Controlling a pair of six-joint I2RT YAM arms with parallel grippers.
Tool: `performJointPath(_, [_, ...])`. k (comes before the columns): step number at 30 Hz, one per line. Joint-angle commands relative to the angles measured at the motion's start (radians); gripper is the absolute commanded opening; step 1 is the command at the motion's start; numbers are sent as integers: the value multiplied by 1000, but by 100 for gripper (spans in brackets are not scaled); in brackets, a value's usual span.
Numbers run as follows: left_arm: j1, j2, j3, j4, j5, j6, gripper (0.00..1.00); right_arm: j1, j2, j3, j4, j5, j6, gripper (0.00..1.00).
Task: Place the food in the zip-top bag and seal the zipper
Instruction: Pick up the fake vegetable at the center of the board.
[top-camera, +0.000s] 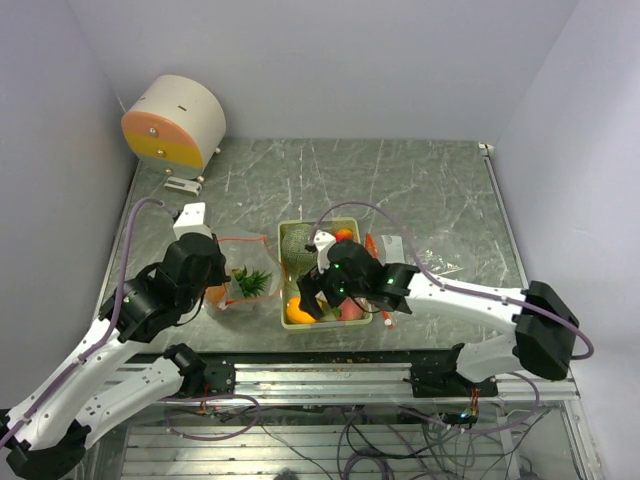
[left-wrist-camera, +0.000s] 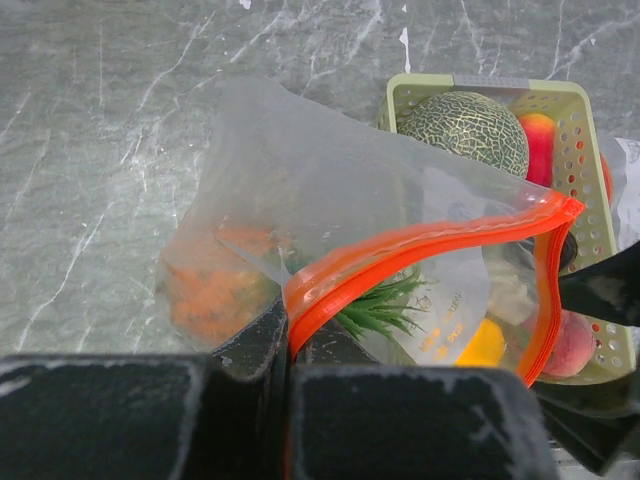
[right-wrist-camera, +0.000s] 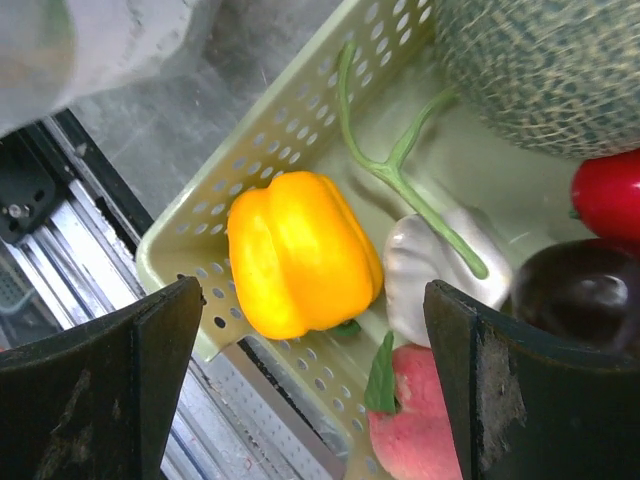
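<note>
The yellow pepper (right-wrist-camera: 300, 255) sits low in the basket corner nearest the bag, below the right gripper's open fingers, so the right gripper will next go down toward that corner, straddling the pepper.
The clear zip-top bag (left-wrist-camera: 300, 180) with an orange zipper (left-wrist-camera: 430, 240) lies left of the pale green basket (top-camera: 318, 224). My left gripper (left-wrist-camera: 288, 350) is shut on the zipper rim and holds the mouth open towards the basket. In the bag are a green leafy sprig (left-wrist-camera: 385, 305) and an orange bumpy fruit (left-wrist-camera: 210, 290). My right gripper (right-wrist-camera: 315, 300) is open just above the basket's front left corner, its fingers either side of a yellow pepper (right-wrist-camera: 300, 255). Also in the basket are white garlic (right-wrist-camera: 420, 265), a netted melon (right-wrist-camera: 550, 70), a pink piece (right-wrist-camera: 420, 420) and a red pepper (right-wrist-camera: 610, 195).
A dark purple piece (right-wrist-camera: 585, 290) sits in the basket too. A round white and orange drum (top-camera: 175, 122) stands at the back left. A crumpled clear wrapper (top-camera: 400, 250) lies right of the basket. The metal rail (top-camera: 330, 375) runs along the table's near edge.
</note>
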Motion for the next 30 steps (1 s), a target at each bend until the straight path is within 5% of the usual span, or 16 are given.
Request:
performJointPath(1, [5,-24,16,-1,-28,-2,7,29,78,19,33,-63,-43,93])
performJointPath(22, [5,-53,14,-9,-39,1,7,82,285,64,-48,-3,-76,75])
performJointPath(30, [5,-56,17,-15,-38,-2,7,82,302,85,-64,29,-62,43])
